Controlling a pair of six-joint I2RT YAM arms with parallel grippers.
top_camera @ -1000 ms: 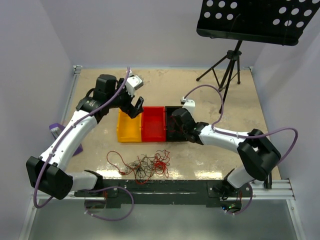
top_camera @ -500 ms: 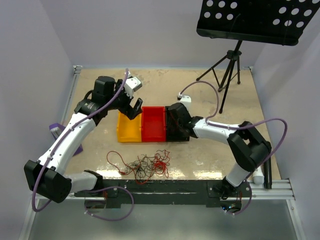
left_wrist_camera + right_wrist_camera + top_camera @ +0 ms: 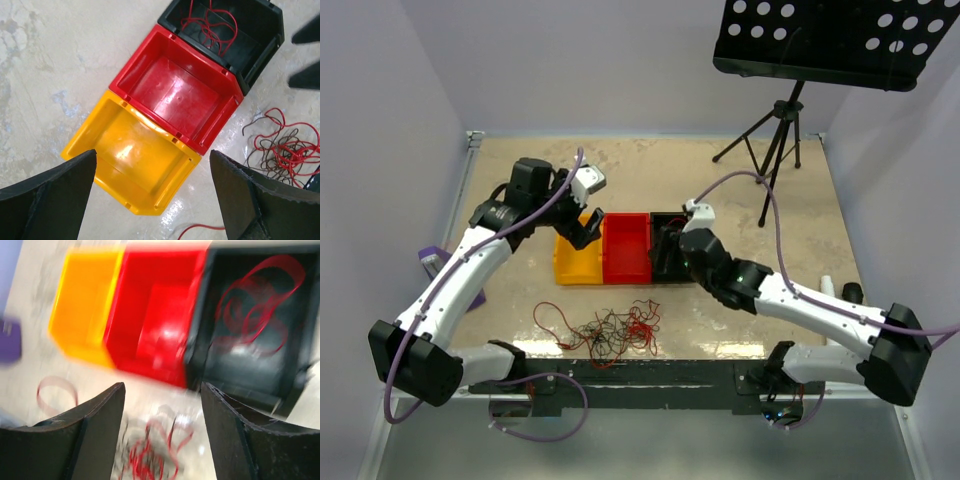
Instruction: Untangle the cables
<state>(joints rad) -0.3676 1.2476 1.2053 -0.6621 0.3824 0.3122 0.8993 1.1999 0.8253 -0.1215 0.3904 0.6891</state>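
Note:
The robot's right gripper will next move back from the black bin (image 3: 672, 268) and down onto the end of the tangle nearest that bin, where parts of the red cables bunch most thickly.
The cables (image 3: 610, 333) lie in a red and dark tangle near the table's front edge, also seen in the left wrist view (image 3: 286, 146) and blurred in the right wrist view (image 3: 150, 455). One red cable (image 3: 210, 24) (image 3: 257, 305) lies coiled inside the black bin (image 3: 672, 268). My right gripper (image 3: 667, 243) (image 3: 162, 386) hangs open over that bin's near side with nothing between its fingers. Open as well, my left gripper (image 3: 588, 228) (image 3: 152, 154) hovers above the yellow bin (image 3: 575, 262) and holds nothing.
A red bin (image 3: 627, 250) sits between the yellow and black ones, all three side by side. A black music stand (image 3: 775, 135) stands at the back right. A purple object (image 3: 432, 262) lies at the left edge, and a metal rail (image 3: 650, 372) runs along the front.
My right gripper has opened at the black bin, and its arm has stretched out with the elbow swinging right. The right wrist view is blurred by motion. The left gripper has shifted only slightly.

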